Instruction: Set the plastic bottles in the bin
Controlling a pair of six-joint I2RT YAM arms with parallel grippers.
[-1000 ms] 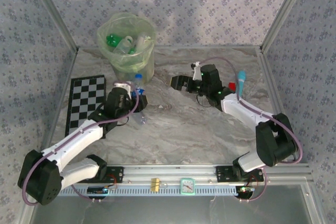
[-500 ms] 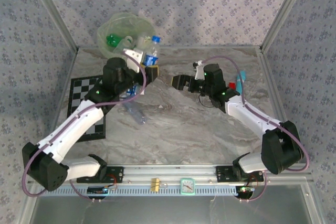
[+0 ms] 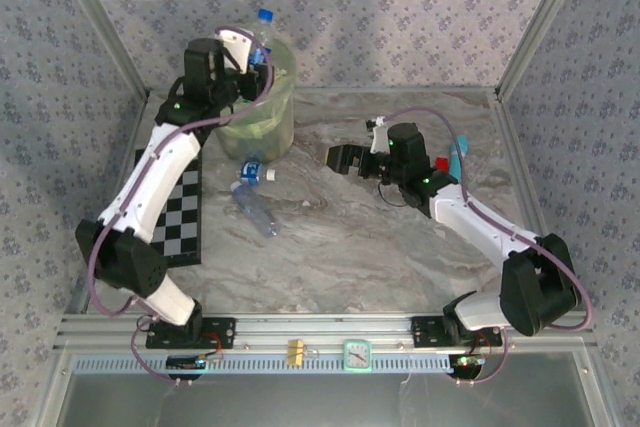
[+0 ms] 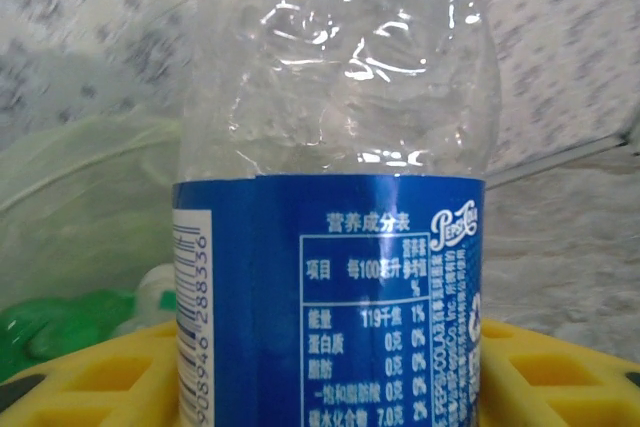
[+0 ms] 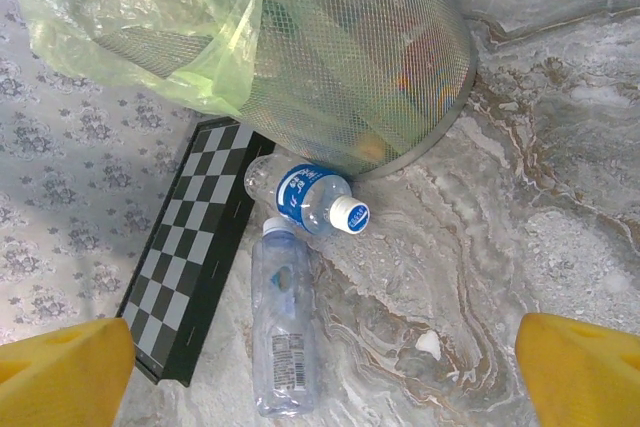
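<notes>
My left gripper will bring the upright bottle down over the bin's opening (image 4: 90, 237) to let go of it, because the bottle's blue cap is still high above the pale green liner (image 4: 80, 177).
My left gripper (image 3: 252, 59) is shut on a clear plastic bottle (image 3: 262, 32) with a blue label and blue cap, held upright above the bin (image 3: 262, 112). In the left wrist view that bottle (image 4: 330, 287) stands between my yellow fingers (image 4: 90, 387), with the pale green liner (image 4: 80, 177) and a green bottle (image 4: 60, 327) behind it. Two more bottles lie on the table by the bin's base: a blue-labelled one (image 3: 252, 169) (image 5: 305, 195) and a clear one (image 3: 255, 211) (image 5: 282, 327). My right gripper (image 3: 340, 157) (image 5: 325, 372) hovers open to their right, holding nothing.
A folded chessboard (image 3: 175, 209) (image 5: 190, 257) lies left of the two bottles. A cyan-and-white tube (image 3: 460, 159) and a small red block (image 3: 441, 162) sit at the right, behind the right arm. Patterned walls close in the table on three sides.
My left arm has lifted the blue-labelled bottle from the table beside the bin up and back to above the bin's mouth. The right arm has hardly moved.
</notes>
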